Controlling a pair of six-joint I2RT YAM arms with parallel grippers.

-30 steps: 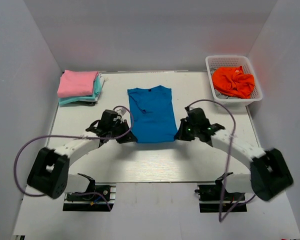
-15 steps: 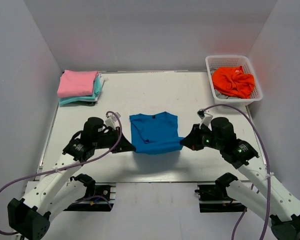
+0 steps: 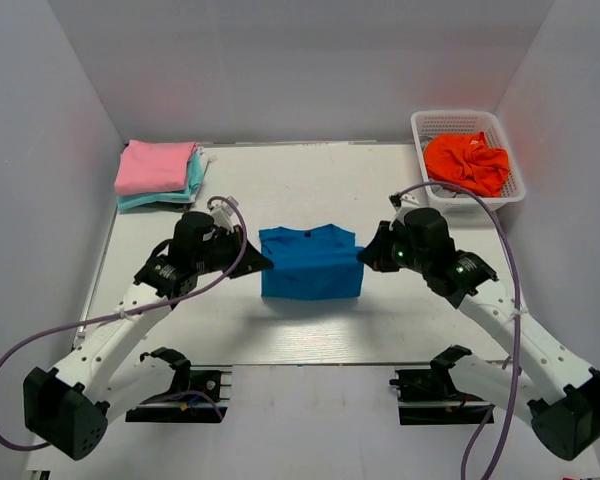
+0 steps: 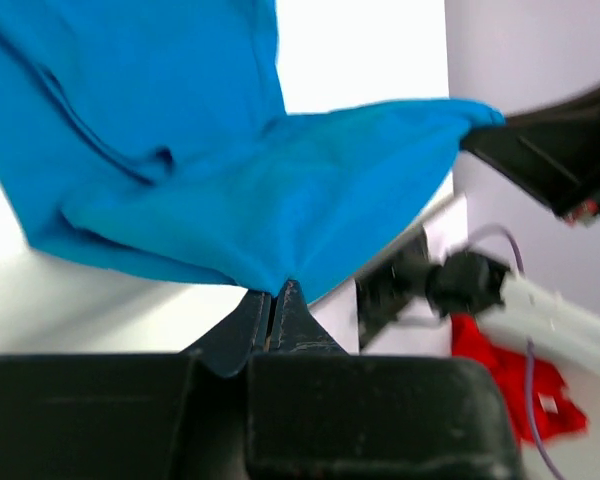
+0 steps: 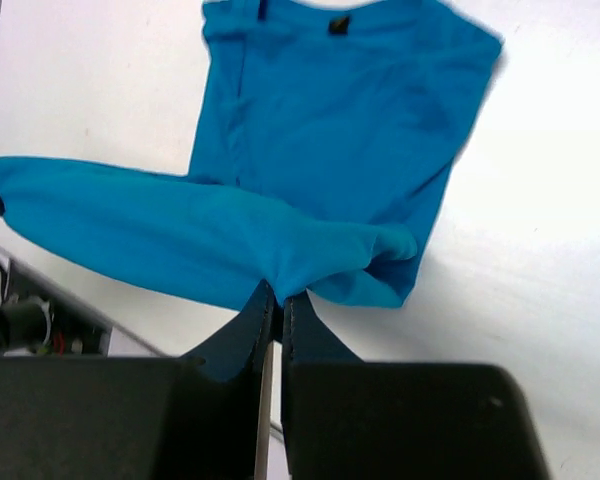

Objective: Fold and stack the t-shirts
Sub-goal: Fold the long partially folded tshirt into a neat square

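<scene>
My left gripper carries the bright blue t-shirt's hem outward and down to release next. The hem is still short of the shoulder corner nearest the pink t-shirt, outward and below the gripper.
The bright blue t-shirt (image 3: 310, 262) lies at the table's middle, its lower half lifted and doubled over toward the dark collar (image 5: 338, 24). My left gripper (image 3: 263, 264) is shut on the hem's left corner; in the left wrist view the cloth (image 4: 280, 200) fans up from the closed tips (image 4: 278, 292). On the shirt's other side my right gripper (image 3: 361, 256) is shut on the hem's right corner, with the fabric (image 5: 310, 150) bunched at its tips (image 5: 278, 296). A pink t-shirt (image 3: 155, 166) sits folded on a pale teal one (image 3: 192, 184) at the back left. An orange-red t-shirt (image 3: 467, 162) is crumpled in the basket.
The white lattice basket (image 3: 513, 165) stands at the back right corner. White walls close in the table on three sides. Purple cables (image 3: 100, 318) loop from both arms over the near part of the table.
Both grippers lifted the blue shirt's bottom hem and carried it away from me toward the collar, so the flat shirt is now folded to about half its length.
</scene>
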